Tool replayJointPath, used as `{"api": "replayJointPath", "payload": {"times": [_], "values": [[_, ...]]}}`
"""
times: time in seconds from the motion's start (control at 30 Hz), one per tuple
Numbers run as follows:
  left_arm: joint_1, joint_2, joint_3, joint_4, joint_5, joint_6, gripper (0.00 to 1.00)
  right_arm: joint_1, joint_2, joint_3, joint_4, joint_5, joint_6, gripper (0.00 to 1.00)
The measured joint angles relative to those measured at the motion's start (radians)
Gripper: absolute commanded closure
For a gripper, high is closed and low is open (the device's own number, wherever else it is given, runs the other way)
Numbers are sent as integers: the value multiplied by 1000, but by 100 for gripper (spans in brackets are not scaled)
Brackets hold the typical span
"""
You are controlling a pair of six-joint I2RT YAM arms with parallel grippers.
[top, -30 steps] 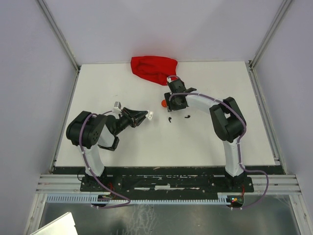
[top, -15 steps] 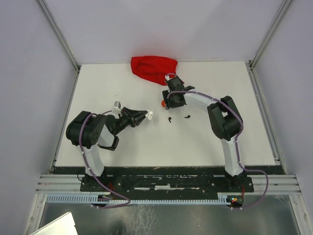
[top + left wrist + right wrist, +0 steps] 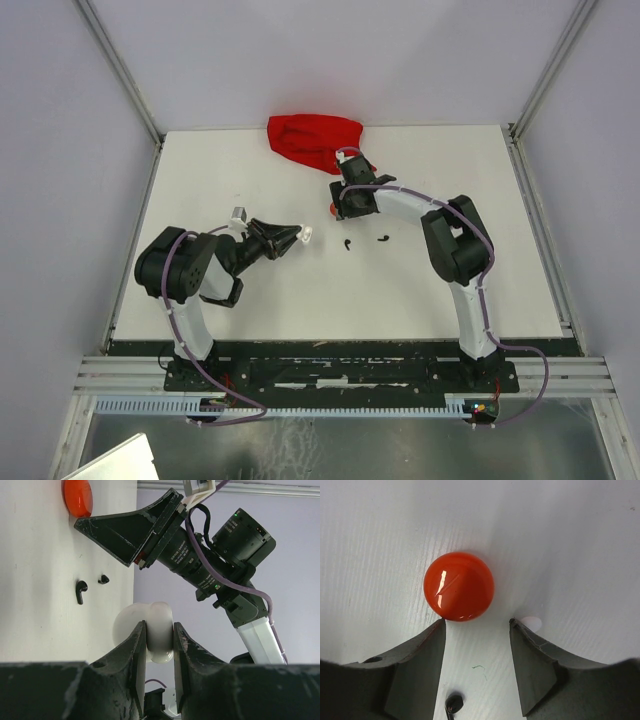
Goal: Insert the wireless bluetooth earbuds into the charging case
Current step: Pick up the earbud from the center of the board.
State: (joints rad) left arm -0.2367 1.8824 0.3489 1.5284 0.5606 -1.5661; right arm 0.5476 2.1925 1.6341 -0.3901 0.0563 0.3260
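Observation:
I should move my right gripper to the right in the wrist view next, until its open fingers are on both sides of the small pale spot, because that spot is outside the gap between them.
My left gripper (image 3: 159, 625) is shut on a white round charging case (image 3: 161, 645), held off the table; from above the gripper (image 3: 297, 238) and the case (image 3: 307, 236) sit left of centre. An orange-red round case (image 3: 458, 586) lies on the table just beyond the tips of my open right gripper (image 3: 477, 623), touching or nearly touching the left fingertip (image 3: 439, 627). It also shows from above (image 3: 332, 211) beside the right gripper (image 3: 340, 205). Two black earbuds (image 3: 346, 244) (image 3: 383, 238) lie near it on the table. The left wrist view shows both earbuds (image 3: 81, 591) (image 3: 103, 579).
A red cloth pouch (image 3: 312, 140) lies at the far edge of the white table (image 3: 420, 290), just behind the right wrist. One black earbud (image 3: 453, 703) lies in the open, in front of the right gripper. A small pale spot (image 3: 532, 624) sits by the right fingertip.
The right gripper has shifted slightly toward the far left, closer to the red pouch. The left arm and the white case have not moved.

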Motion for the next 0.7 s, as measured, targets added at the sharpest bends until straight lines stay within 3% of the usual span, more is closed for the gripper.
{"api": "replayJointPath", "payload": {"times": [0.37,0.7], "values": [[0,0,0,0,0,0,97,0,-91,-97,51,5,-35,39],[0,0,0,0,0,0,97,-8,-99,12,-76,83,-81,45]]}}
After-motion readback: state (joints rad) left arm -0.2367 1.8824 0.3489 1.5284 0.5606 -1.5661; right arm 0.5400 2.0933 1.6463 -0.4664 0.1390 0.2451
